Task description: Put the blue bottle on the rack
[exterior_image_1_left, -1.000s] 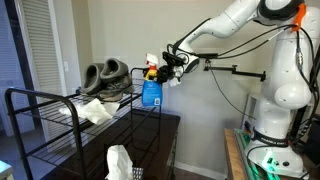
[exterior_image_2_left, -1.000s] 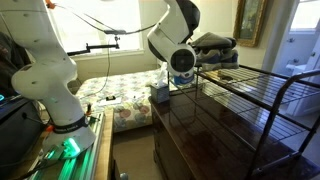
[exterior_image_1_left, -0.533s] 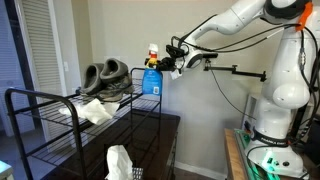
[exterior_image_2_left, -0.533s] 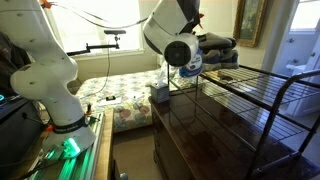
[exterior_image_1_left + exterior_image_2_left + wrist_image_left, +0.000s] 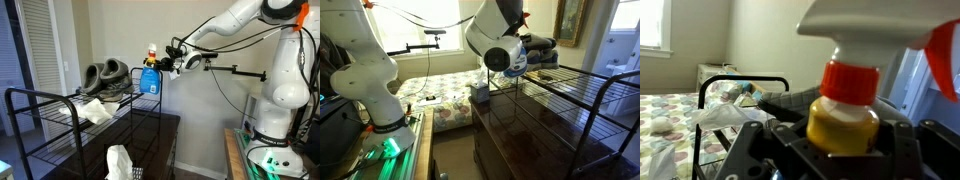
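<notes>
My gripper will next lift outward over the top shelf's bar, turn and lower the bottle onto the bare shelf beside the shoes. It will then release the bottle there, where the wires are empty.
The blue bottle (image 5: 150, 83) has a white trigger head, a red collar and a yellow neck. My gripper (image 5: 166, 68) is shut on it and holds it upright in the air at the end of the black wire rack (image 5: 45, 98), about level with the top shelf's rail. In an exterior view the wrist (image 5: 498, 58) hides most of the bottle (image 5: 519, 63), which is beside the rack (image 5: 582, 84). In the wrist view the bottle (image 5: 845, 118) fills the frame between the gripper's (image 5: 840, 152) fingers, with the rack (image 5: 712, 88) behind.
A pair of grey shoes (image 5: 106, 73) sits on the top shelf near the bottle and shows in both exterior views (image 5: 534, 42). A white cloth (image 5: 96, 111) lies on the shelf. A tissue box (image 5: 118, 162) stands below. A dark cabinet top (image 5: 520, 130) lies under the rack.
My gripper has lifted the blue bottle a little, up to the rack's top rail. In the last half second it barely moved.
</notes>
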Tool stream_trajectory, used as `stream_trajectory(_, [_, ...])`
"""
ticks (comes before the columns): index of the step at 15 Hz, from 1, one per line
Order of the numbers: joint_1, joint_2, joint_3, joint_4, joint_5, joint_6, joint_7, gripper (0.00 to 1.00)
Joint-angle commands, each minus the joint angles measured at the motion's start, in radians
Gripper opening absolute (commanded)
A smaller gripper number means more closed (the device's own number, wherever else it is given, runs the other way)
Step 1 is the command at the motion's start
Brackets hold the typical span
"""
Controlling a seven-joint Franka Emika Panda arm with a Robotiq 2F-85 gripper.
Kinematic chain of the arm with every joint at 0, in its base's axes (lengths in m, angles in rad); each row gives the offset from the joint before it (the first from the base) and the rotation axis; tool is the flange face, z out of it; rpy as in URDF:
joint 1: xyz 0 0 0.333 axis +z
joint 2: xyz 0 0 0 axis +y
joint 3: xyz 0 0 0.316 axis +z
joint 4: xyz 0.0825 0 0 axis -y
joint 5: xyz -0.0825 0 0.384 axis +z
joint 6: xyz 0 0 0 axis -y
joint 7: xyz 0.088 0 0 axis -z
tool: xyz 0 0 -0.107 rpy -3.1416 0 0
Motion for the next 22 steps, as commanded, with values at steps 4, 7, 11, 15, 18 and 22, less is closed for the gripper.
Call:
stream_trajectory(4, [-0.007, -0.012, 0.002, 0.107, 0.086, 0.086, -0.008, 0.09])
stream_trajectory(7, [-0.006, 0.016, 0.003, 0.200, 0.163, 0.162, -0.004, 0.09])
stream_trajectory(11, [-0.001, 0.077, 0.010, 0.321, 0.233, 0.276, -0.009, 0.09])
stream_trajectory(15, [-0.005, 0.151, 0.012, 0.396, 0.231, 0.323, 0.000, 0.09])
stream_trajectory(18, [-0.012, 0.200, 0.013, 0.443, 0.262, 0.333, 0.010, 0.09])
stream_trajectory(22, [-0.035, 0.258, 0.011, 0.519, 0.351, 0.327, 0.032, 0.09])
